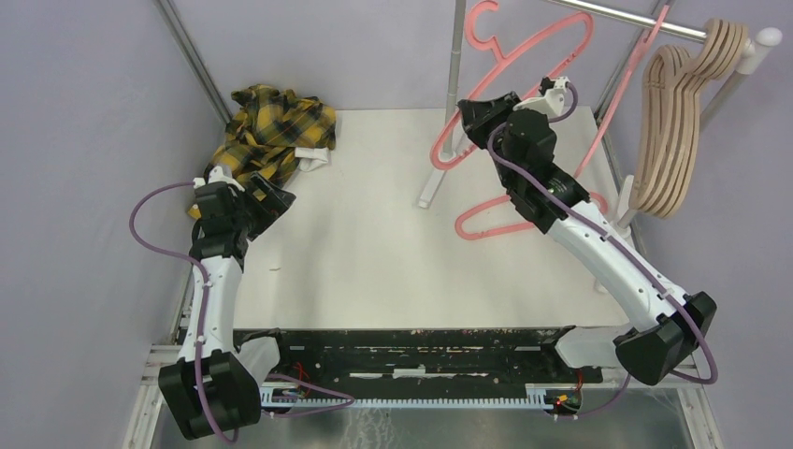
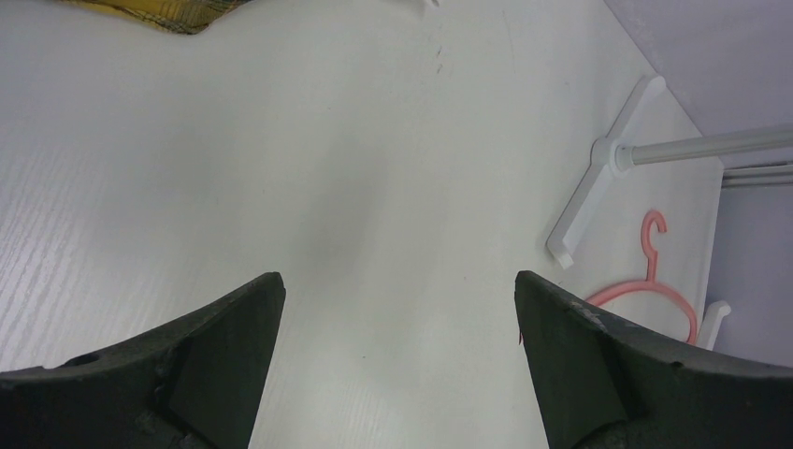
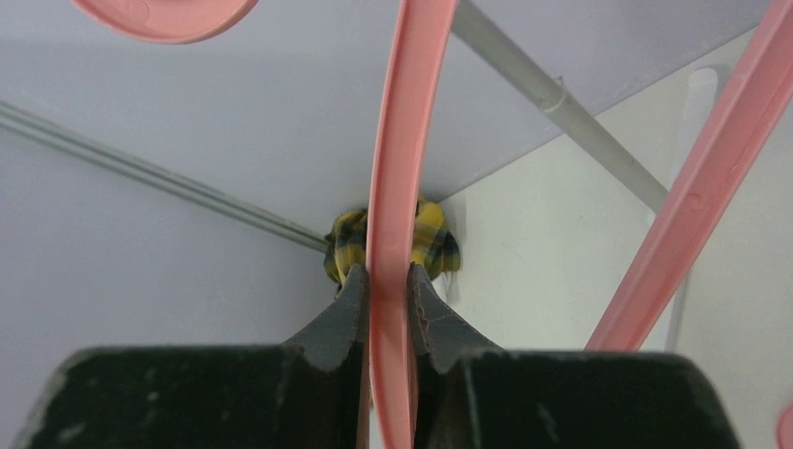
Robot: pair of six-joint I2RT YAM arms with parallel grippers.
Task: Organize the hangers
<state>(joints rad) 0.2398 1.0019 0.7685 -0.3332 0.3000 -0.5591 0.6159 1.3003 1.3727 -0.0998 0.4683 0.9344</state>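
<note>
My right gripper has the pink hanger and should carry it outward and to the right in the top view. It should bring the hanger's hook onto the rack's bar (image 1: 636,19), because that hook is still empty.
My right gripper (image 1: 470,114) (image 3: 385,276) is shut on the thin bar of a pink hanger (image 1: 524,51) (image 3: 397,140), held up in the air next to the rack's upright pole (image 1: 455,75). A second pink hanger (image 1: 486,223) (image 2: 655,281) lies flat on the table, partly under the right arm. A long pink bar (image 1: 622,94) slants down from the rail; I cannot tell which hanger it belongs to. Several beige hangers (image 1: 669,131) hang together on the rail (image 1: 636,19) at the far right. My left gripper (image 1: 271,196) (image 2: 397,299) stands open over bare table, holding nothing.
A yellow plaid shirt (image 1: 271,131) (image 2: 159,14) lies crumpled at the table's (image 1: 374,234) back left corner, just beyond the left gripper. The rack's white foot (image 1: 432,187) (image 2: 598,187) rests on the table near the middle back. Grey walls close in both sides.
</note>
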